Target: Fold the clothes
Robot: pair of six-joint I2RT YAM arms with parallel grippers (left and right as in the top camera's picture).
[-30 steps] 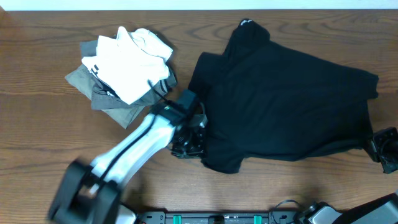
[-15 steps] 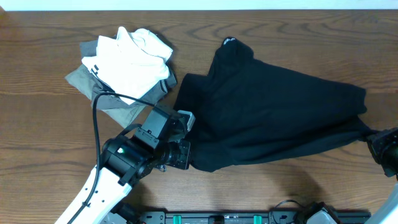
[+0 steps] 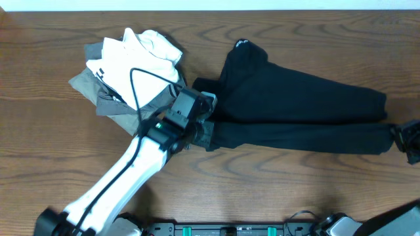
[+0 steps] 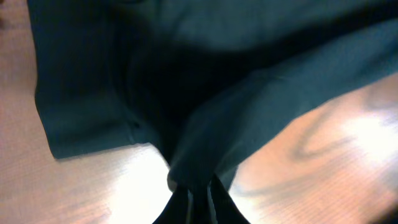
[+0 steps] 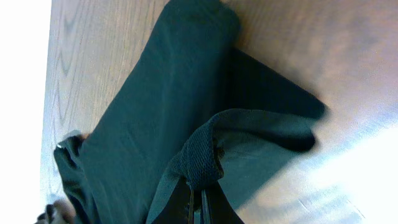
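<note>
My left gripper moves outward and down onto the shirt's flat layer [image 3: 230, 103] [image 4: 180, 68] next and lets go of the shirt's edge there, since that layer lies below and outward of the gripper.
The black T-shirt [image 3: 295, 105] lies stretched across the table's middle and right, doubled over on itself, with a small white logo mark [image 3: 240, 43] at its top. My left gripper [image 3: 205, 130] is shut on the shirt's left edge; the left wrist view shows the fabric [image 4: 205, 106] bunched between the fingers [image 4: 200, 198]. My right gripper [image 3: 401, 139] is shut on the shirt's right end; the right wrist view shows a pinched ribbed hem [image 5: 202, 155] between its fingers [image 5: 199, 202]. Folded white and grey garments [image 3: 131, 69] are stacked at the upper left.
The wooden table [image 3: 275, 190] runs under everything. The garment stack sits just above and left of my left arm [image 3: 125, 177]. A black rail [image 3: 236, 229] runs along the front edge.
My left gripper has moved up and right with the shirt's lower edge, drawing the shirt into a narrower doubled band. The right gripper has stayed near the right edge.
</note>
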